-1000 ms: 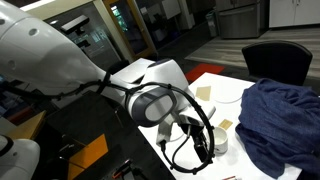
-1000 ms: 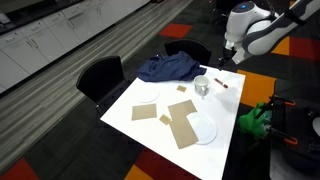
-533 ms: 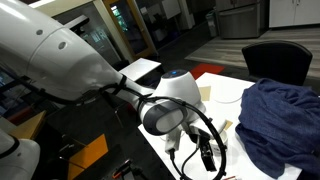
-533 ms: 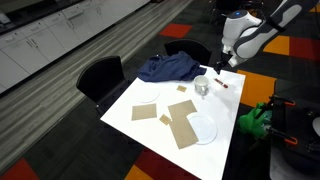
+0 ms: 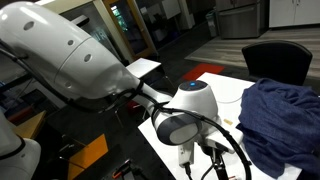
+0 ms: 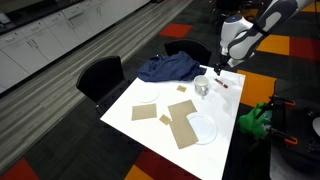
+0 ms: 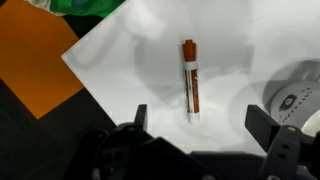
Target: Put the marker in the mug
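I will lower my gripper onto the white-tipped part of the marker [image 6: 227,87] with my fingers open on both sides, because it lies flat and lined up between them.
The marker [image 7: 190,78], orange-brown and white, lies flat on the white table [image 7: 130,60] near its corner. In the wrist view it lies just ahead of my open, empty gripper [image 7: 200,125], between the two dark fingers. In an exterior view the marker [image 6: 227,87] lies to the right of the small white mug [image 6: 202,86], and my gripper [image 6: 222,68] hangs just above it. Part of the mug [image 7: 300,92] shows at the right edge of the wrist view. In the other exterior view my arm [image 5: 185,115] hides the mug and the marker.
A blue cloth [image 6: 168,67] lies at the table's far side, also seen close up [image 5: 282,115]. Two flat white plates [image 6: 146,100] [image 6: 203,130] and brown cardboard pieces [image 6: 182,124] lie mid-table. Black chairs [image 6: 102,75] stand around. A green object [image 6: 255,120] sits off the table edge.
My arm has swung over the table's corner and come down toward the marker. The marker and the mug have not moved.
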Controlling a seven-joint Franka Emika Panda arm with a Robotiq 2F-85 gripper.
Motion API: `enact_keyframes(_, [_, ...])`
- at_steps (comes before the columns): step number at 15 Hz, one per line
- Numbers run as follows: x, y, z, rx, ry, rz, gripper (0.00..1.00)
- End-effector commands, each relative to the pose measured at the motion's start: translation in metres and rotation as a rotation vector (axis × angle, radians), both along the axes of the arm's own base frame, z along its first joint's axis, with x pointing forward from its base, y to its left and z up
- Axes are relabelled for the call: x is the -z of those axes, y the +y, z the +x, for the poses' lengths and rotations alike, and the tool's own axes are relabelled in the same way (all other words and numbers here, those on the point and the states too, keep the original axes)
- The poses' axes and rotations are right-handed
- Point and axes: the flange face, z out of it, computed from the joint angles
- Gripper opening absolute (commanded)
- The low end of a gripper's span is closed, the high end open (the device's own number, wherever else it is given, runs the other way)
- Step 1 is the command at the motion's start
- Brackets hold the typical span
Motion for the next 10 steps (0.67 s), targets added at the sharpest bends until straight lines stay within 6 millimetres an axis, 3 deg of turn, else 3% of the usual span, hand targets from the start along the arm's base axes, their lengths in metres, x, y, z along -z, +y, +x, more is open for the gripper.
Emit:
enact_keyframes(1, [0.016, -0.010, 0.007, -0.023, 0.010, -0.016, 1.00])
enact_keyframes(10, [0.061, -0.010, 0.007, -0.039, 0.011, -0.020, 1.00])
